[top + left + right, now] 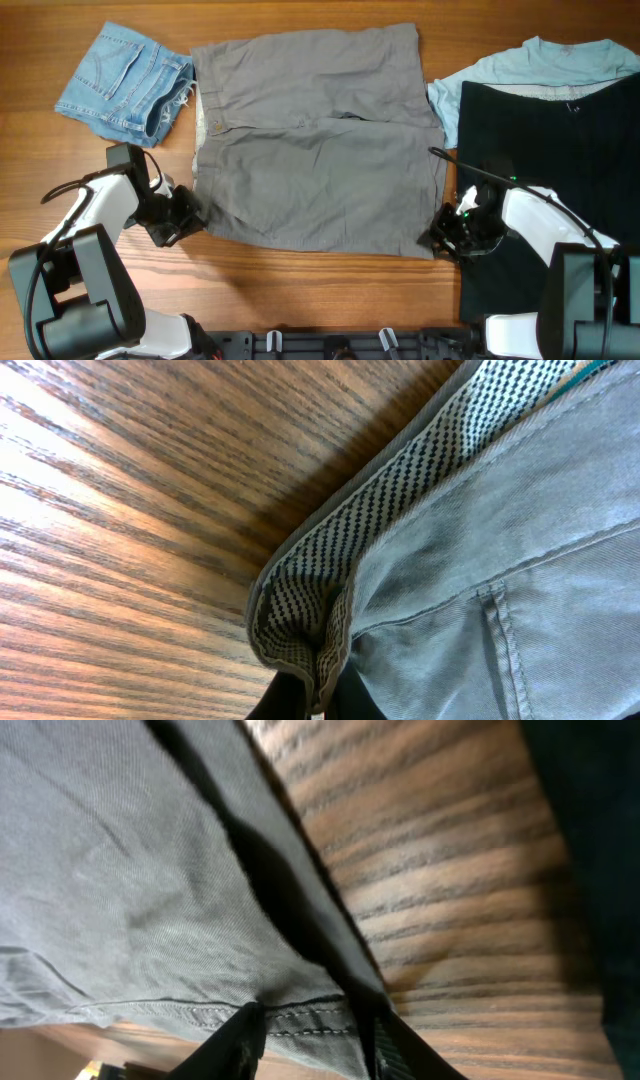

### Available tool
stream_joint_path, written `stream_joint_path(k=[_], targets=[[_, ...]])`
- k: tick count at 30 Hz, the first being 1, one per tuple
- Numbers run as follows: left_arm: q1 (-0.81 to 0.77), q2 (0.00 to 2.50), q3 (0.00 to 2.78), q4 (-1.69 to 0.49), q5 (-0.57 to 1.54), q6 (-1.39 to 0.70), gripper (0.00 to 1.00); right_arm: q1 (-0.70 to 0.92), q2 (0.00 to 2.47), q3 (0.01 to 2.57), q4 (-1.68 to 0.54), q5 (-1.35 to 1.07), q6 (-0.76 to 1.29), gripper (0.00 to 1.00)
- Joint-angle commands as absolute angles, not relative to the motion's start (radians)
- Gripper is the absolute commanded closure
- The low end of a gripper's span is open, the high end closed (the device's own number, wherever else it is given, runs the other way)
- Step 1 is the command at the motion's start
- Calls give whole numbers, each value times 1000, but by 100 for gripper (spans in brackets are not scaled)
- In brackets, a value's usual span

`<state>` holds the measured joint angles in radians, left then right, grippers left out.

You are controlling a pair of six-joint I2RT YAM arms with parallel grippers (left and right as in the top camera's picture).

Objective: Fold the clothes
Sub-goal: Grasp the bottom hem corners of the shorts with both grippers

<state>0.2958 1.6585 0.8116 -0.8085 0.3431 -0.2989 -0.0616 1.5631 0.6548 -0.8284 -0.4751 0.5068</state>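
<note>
The grey shorts are lying spread out, so my left gripper needs to lift the waistband end next, move it outward toward the waistband's far corner (pixel 201 57) by the denim shorts (pixel 125 82), and then let it go.
The large grey shorts (pixel 310 140) lie spread in the middle of the table, waistband to the left. My left gripper (pixel 185 215) is at their near-left corner, shut on the waistband, whose checked lining bunches between the fingers (pixel 318 685). My right gripper (pixel 445 235) is at the near-right corner. Its fingers (pixel 315 1035) stand apart on either side of the stitched hem (pixel 300 1015), one over the cloth and one under its raised edge. The small blue denim shorts (pixel 125 82) lie at the far left. The black garment (pixel 545 130) lies over the light-blue T-shirt (pixel 520 68) at the right.
Bare wooden table (pixel 300 290) runs along the front, between the grey shorts and the arm bases. The black garment reaches down the right side under my right arm. The denim shorts lie close to the grey shorts' far-left corner.
</note>
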Motion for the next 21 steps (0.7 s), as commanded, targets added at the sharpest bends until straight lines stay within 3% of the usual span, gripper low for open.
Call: stream_joint_path(k=[1, 3, 4, 13, 21], targets=[[300, 1664, 822, -802, 370, -307, 96, -56, 1569, 601, -813, -443, 500, 49], [300, 1664, 822, -800, 370, -300, 96, -56, 1569, 601, -841, -442, 448, 31], [300, 1664, 822, -800, 370, -299, 96, -56, 1569, 601, -868, -418, 432, 30], [300, 1664, 822, -800, 370, -296, 96, -68, 1466, 713, -952, -409, 423, 32], [300, 1664, 822, -799, 370, -296, 96, -67, 1410, 623, -993, -399, 477, 31]])
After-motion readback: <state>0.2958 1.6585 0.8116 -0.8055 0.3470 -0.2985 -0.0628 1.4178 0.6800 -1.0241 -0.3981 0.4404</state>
